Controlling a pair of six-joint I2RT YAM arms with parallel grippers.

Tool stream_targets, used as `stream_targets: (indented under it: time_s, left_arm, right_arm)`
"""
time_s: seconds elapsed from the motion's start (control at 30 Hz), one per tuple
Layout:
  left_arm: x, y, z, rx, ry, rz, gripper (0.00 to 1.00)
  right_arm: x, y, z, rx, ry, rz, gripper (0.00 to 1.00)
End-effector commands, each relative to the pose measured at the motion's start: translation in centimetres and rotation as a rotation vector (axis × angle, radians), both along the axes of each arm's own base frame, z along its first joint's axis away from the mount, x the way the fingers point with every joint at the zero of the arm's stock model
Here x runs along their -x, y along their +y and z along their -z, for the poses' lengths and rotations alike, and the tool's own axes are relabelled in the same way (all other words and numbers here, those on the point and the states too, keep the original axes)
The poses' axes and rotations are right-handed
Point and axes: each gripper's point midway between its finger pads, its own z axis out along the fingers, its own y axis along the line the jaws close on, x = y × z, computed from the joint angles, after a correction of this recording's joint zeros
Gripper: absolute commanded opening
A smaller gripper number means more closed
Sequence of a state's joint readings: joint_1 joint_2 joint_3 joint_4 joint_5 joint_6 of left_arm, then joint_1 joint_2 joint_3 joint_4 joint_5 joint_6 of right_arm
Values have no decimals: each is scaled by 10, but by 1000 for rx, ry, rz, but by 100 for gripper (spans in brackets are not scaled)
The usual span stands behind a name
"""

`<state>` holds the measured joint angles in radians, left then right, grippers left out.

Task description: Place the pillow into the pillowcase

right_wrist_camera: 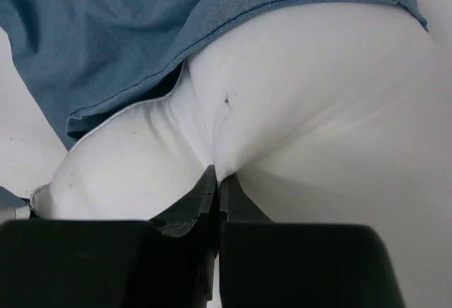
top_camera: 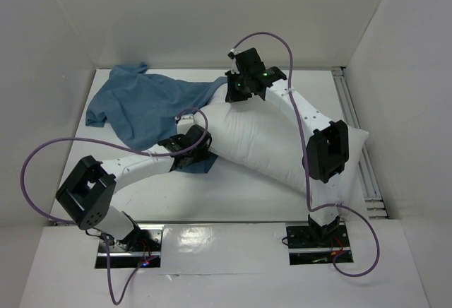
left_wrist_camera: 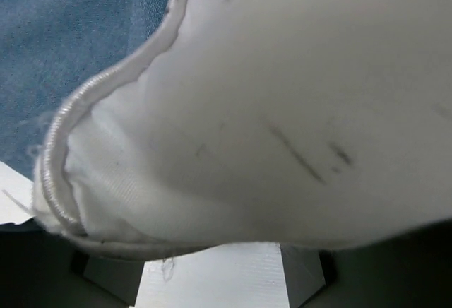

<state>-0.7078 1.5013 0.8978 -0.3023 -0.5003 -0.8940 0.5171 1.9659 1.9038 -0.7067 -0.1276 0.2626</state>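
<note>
The robot needs to lower its left gripper next, past the pillow's seamed corner and onto the small flap of blue pillowcase under its wrist.
The white pillow [top_camera: 272, 142] lies slanted from the table's middle to the right. The blue pillowcase [top_camera: 141, 103] lies crumpled at the back left, its edge draped over the pillow's far end. My right gripper [top_camera: 240, 90] is shut on a pinch of pillow fabric [right_wrist_camera: 318, 110] just below the pillowcase hem [right_wrist_camera: 127, 32], its jaws closed together [right_wrist_camera: 219, 172]. My left gripper [top_camera: 192, 145] sits at the pillow's near-left corner. In the left wrist view the pillow's seamed corner [left_wrist_camera: 282, 110] covers the fingertips of the left gripper [left_wrist_camera: 212, 255]. Its jaws stand apart with bare table between them. Pillowcase cloth [left_wrist_camera: 70, 39] lies behind.
White walls enclose the table on the left, back and right. A metal rail [top_camera: 357, 131] runs along the right edge. Purple cables loop from both arms. A small flap of blue cloth [top_camera: 194, 167] lies under the left wrist.
</note>
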Motion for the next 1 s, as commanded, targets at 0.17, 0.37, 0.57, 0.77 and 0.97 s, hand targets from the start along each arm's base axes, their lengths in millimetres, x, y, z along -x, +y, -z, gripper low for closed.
stream_targets:
  time_s: [0.17,0.37,0.57,0.77,0.97]
  left_arm:
    - [-2,-13,-2,52,-31,44,83]
    - [10,-16,16,44,20,82,81]
    - [7,-2,24,-50,10,39,76]
    - [4,1,36,-115,50,35,70]
    - [2,11,27,-105,38,-9,35]
  right_arm:
    - [-6,8,-31,-50,-72,-40,0]
    - [-6,8,-31,-50,-72,-40,0]
    - [-5,8,-33,-50,-72,-40,0]
    - [-5,14,-31,-48,-67,-49,0]
    - [-5,12,-36,-47,-78,-42,0]
